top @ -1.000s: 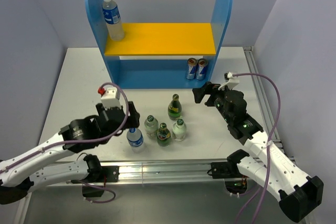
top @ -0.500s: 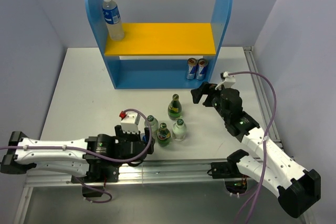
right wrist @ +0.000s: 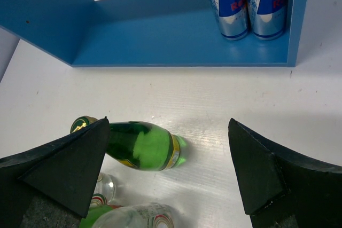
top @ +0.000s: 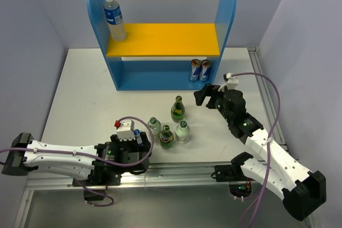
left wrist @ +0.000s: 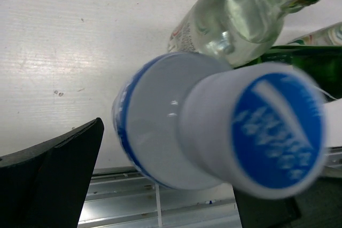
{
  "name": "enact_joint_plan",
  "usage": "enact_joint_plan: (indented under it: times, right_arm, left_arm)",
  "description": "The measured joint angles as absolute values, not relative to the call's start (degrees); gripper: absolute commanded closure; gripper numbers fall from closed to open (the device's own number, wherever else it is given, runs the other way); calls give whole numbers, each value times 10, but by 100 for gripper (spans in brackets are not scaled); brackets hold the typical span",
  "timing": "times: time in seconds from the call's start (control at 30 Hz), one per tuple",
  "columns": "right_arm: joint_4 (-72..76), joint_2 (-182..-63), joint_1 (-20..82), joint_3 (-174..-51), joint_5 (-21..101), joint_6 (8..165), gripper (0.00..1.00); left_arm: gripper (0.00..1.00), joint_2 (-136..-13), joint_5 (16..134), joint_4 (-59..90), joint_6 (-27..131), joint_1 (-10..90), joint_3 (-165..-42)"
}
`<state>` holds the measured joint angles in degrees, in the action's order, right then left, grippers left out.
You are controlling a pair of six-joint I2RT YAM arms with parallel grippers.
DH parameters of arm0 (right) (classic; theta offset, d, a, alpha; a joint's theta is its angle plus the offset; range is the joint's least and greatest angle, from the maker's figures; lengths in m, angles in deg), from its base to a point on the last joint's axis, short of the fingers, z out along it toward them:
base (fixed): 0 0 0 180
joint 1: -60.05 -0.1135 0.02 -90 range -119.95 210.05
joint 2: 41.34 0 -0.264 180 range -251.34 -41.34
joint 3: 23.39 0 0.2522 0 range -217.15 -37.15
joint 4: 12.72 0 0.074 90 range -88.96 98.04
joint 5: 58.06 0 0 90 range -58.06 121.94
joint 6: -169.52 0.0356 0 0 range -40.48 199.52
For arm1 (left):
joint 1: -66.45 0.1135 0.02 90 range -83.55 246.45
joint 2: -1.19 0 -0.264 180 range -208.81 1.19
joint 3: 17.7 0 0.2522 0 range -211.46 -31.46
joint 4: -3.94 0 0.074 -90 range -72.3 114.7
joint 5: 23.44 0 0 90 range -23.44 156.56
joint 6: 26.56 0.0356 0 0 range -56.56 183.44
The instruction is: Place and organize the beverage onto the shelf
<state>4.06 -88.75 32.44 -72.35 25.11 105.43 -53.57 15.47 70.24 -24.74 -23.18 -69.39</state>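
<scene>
The bottle's cap sits nearer one finger of my left gripper. So my left gripper next shifts toward the cap as it lowers, to get down over the second clear bottle [top: 139, 136] [left wrist: 231, 127].
The blue shelf [top: 228, 9] with a yellow upper board stands at the back. One clear plastic bottle [top: 114, 17] stands at the left end of that board. My left gripper [top: 139, 141] is open, its jaws either side of the second clear bottle [left wrist: 176, 116], whose white and blue cap [top: 137, 132] shows between them; a gap shows beside the left finger [left wrist: 53, 180]. Two pale bottles [top: 154, 126] [top: 183, 131] and a green one [top: 167, 137] stand close by. My right gripper [top: 203, 95] is open and empty, just right of another green bottle [top: 177, 109], also seen in its wrist view [right wrist: 141, 145].
Two blue-silver cans [top: 200, 70] stand at the right end of the shelf's lower level, also in the right wrist view [right wrist: 248, 4]. The table's front rail [top: 171, 172] runs just in front of my left gripper. Grey walls close in both sides.
My left arm has swung down toward the front edge and its gripper has come around the clear bottle from the near side. My right gripper has shifted slightly left.
</scene>
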Motion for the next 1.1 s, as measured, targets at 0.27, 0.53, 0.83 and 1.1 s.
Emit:
enact_joint_plan:
  times: [0.27,0.53,0.83,1.1]
  right_arm:
    - [40,-888,324,-719,252,1054,2]
    - [40,-889,324,-713,257,1054,2]
    - [36,-888,324,-705,269,1056,2]
    - [36,-885,324,-704,271,1056,2]
  left_arm:
    - [6,-600,122,707,-323,-242,-683]
    - [48,-662,79,767,-404,-248,-702]
    - [100,-668,57,906,-435,-248,-794]
    - [100,-663,9,864,-114,-183,-1099]
